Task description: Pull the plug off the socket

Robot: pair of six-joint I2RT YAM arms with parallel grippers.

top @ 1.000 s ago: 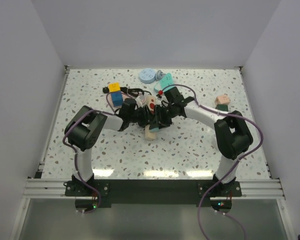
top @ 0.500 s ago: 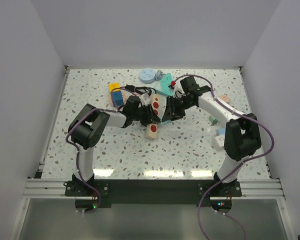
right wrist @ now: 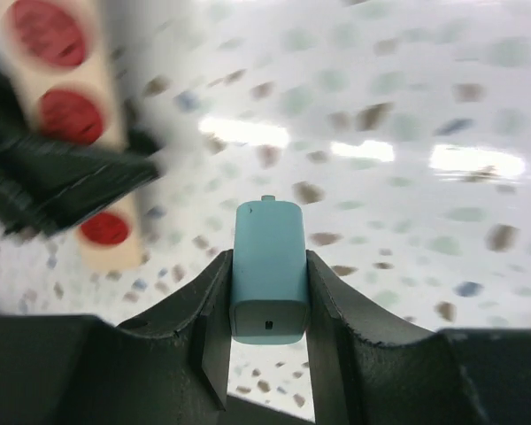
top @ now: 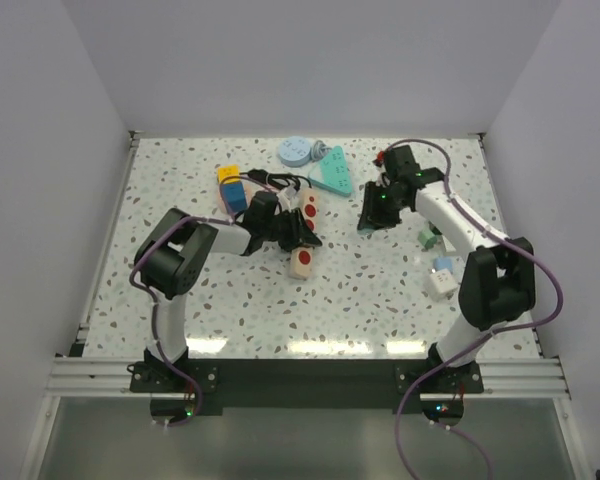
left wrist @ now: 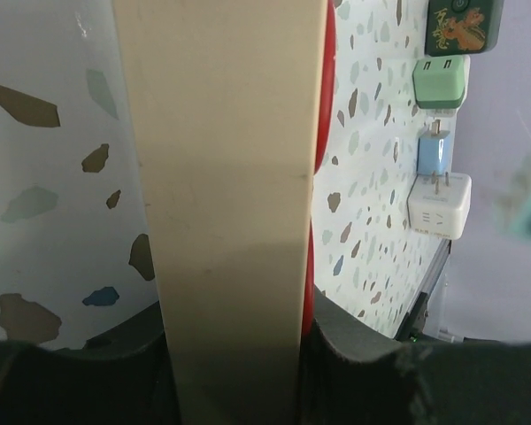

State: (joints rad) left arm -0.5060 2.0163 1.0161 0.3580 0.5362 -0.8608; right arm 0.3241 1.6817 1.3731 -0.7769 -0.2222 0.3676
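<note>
The right gripper moves away from the socket next, then down beside the small green adapter, since the light blue plug is off the socket.
The socket is a long cream-beige power strip [top: 303,235] with round red outlets, lying mid-table. My left gripper [top: 292,229] is shut on it; in the left wrist view the strip [left wrist: 226,195] fills the space between my fingers. My right gripper [top: 372,212] is shut on a light blue plug [right wrist: 267,270] and holds it off the table, to the right of the strip and apart from it. The strip [right wrist: 75,133] shows blurred at the upper left of the right wrist view.
A teal triangular block [top: 333,170], a round blue disc [top: 295,150] and a yellow and blue block [top: 231,187] lie at the back. Several small adapters lie at the right [top: 438,265], also seen in the left wrist view [left wrist: 438,202].
My right gripper has pulled away from the strip to the right and back, carrying the blue plug with it. The left gripper has kept its hold on the strip.
</note>
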